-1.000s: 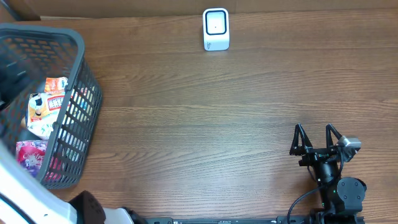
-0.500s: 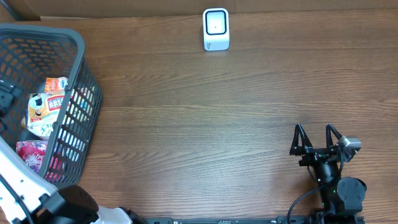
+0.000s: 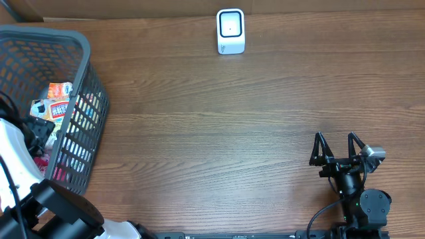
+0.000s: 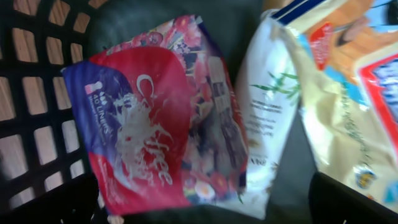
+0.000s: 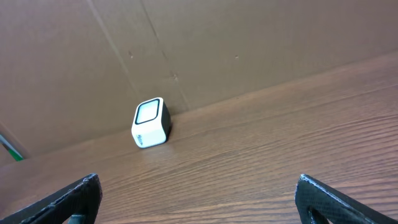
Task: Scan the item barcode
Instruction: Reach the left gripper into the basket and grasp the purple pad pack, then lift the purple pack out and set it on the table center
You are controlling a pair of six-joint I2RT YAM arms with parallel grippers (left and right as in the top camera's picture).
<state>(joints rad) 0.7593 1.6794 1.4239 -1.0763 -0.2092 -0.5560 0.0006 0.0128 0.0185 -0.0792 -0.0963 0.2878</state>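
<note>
The left gripper's open fingers already hang just above the pack, so the robot next needs to lower the left gripper into the basket and close it on the red and blue pad pack.
In the left wrist view, a red and blue pad pack lies in the grey basket, with a white packet and a yellow bag to its right. My left gripper hangs open just above the pad pack, one finger on each side and nothing between them. From overhead, the left arm covers most of the basket's contents. The white barcode scanner stands at the table's far edge and also shows as the scanner in the right wrist view. Low at the near right, my right gripper is open and empty.
The basket's lattice walls stand close on the left of the pad pack. An orange and white packet shows by the basket's right wall. A brown cardboard wall rises behind the scanner. Wooden tabletop lies between basket and right arm.
The left arm has swung across the basket and come down over the packets inside it. The right arm and the scanner have not moved.
</note>
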